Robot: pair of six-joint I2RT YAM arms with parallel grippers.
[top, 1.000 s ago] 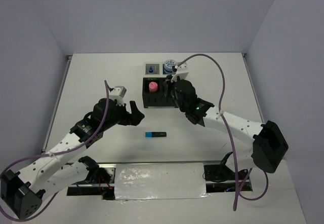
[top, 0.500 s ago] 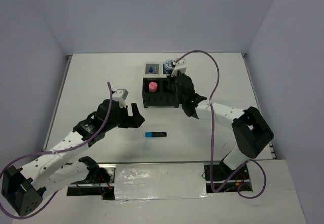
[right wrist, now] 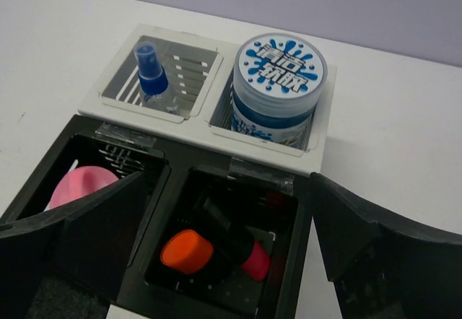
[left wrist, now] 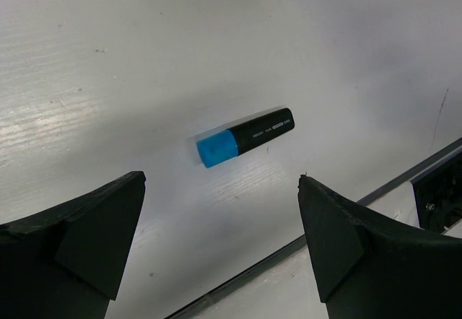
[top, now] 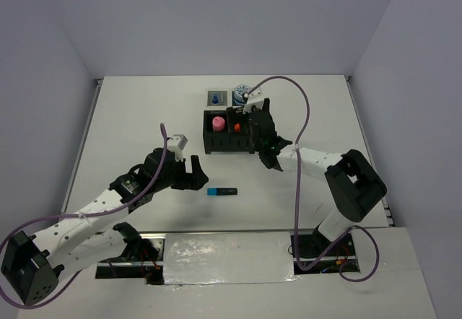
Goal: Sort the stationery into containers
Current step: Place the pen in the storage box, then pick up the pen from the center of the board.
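The robot's right gripper needs to move back from the black box (top: pixel 210 144) next, turn and lower over the blue-capped highlighter's black body (top: pixel 227 191) to close, since that end of the highlighter points away from the left gripper.
A blue-capped black highlighter (top: pixel 221 191) (left wrist: pixel 244 137) lies on the white table. My left gripper (top: pixel 193 174) (left wrist: pixel 220 182) hangs open just left of it and holds nothing. The black box (top: pixel 210 144) (right wrist: pixel 173 178) holds a pink rounded object (top: pixel 217 123) (right wrist: pixel 79 185) in its left compartment. Its right compartment holds an orange-capped highlighter (top: pixel 236 126) (right wrist: pixel 188 252) and a pink-red-capped one (right wrist: pixel 254 261). My right gripper (top: pixel 247 125) (right wrist: pixel 227 182) is open above that right compartment. Behind the box, one grey tray (right wrist: pixel 115 92) holds a small blue spray bottle. The other grey tray (right wrist: pixel 321 124) holds a blue-white jar (top: pixel 242 92) (right wrist: pixel 281 81).
The grey trays touch the far side of the black box at the table's middle back. A metal strip (top: pixel 227 256) runs along the near edge between the arm bases. Purple cables loop from both arms. Purple-grey walls enclose the table on three sides.
My right gripper has opened, and the orange-capped highlighter now lies in the box's right compartment. My left gripper has moved right and nearer, towards the blue-capped highlighter.
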